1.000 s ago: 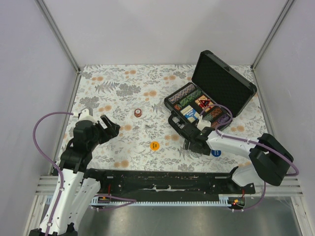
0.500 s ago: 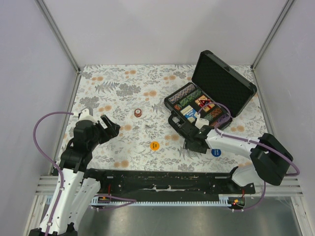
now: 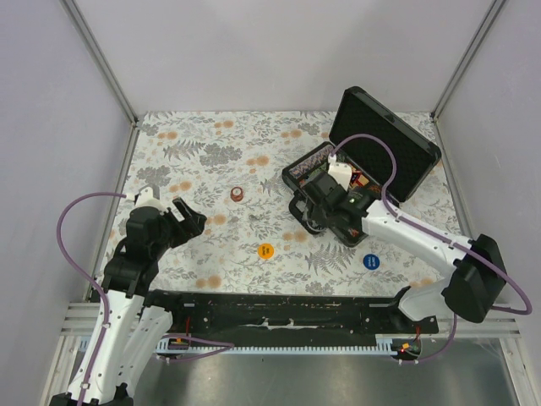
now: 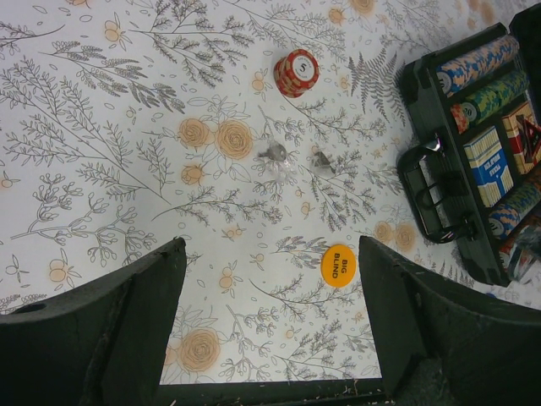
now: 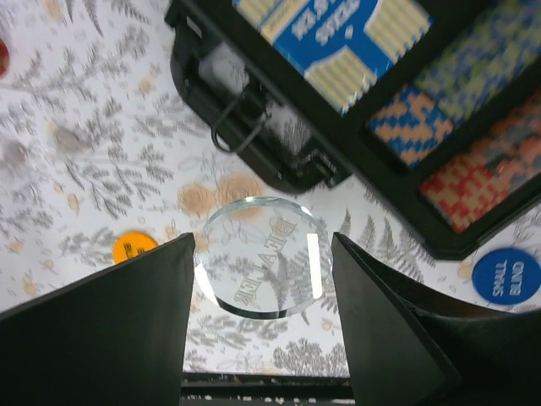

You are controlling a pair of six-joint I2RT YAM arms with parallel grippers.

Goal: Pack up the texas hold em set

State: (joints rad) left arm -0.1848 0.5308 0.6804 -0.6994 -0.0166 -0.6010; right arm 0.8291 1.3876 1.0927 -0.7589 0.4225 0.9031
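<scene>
I need to carry the clear dealer disc [image 5: 262, 258] outward with my right gripper, past the case [image 3: 390, 145] handle and onto the blue card deck. The top of the deck has a flat spot.
The black hard case [image 3: 390, 145] stands open at the back right, its lid up. Rows of multicoloured chips and a blue card deck [image 5: 338, 34] fill its tray. My right gripper [image 3: 314, 211] hovers over the case's near-left corner [image 5: 279, 165], shut on a clear round dealer disc [image 5: 262, 258] held edge to edge between its fingers. A yellow big-blind disc [image 3: 265, 250] and a blue small-blind disc [image 3: 369, 261] lie on the cloth. A short stack of reddish chips [image 3: 237, 194] sits mid-table. My left gripper [image 3: 190, 216] hangs open above the cloth, nothing in it.
Two small grey bits [image 4: 275, 152] lie on the flowered cloth between the reddish chips [image 4: 297, 73] and the yellow disc [image 4: 339, 265]. Metal frame posts and white walls close in the table on three sides.
My right gripper closed on the clear disc, lifted it off the cloth near the blue disc and carried it up-left to the case's near corner. The left arm stayed still.
</scene>
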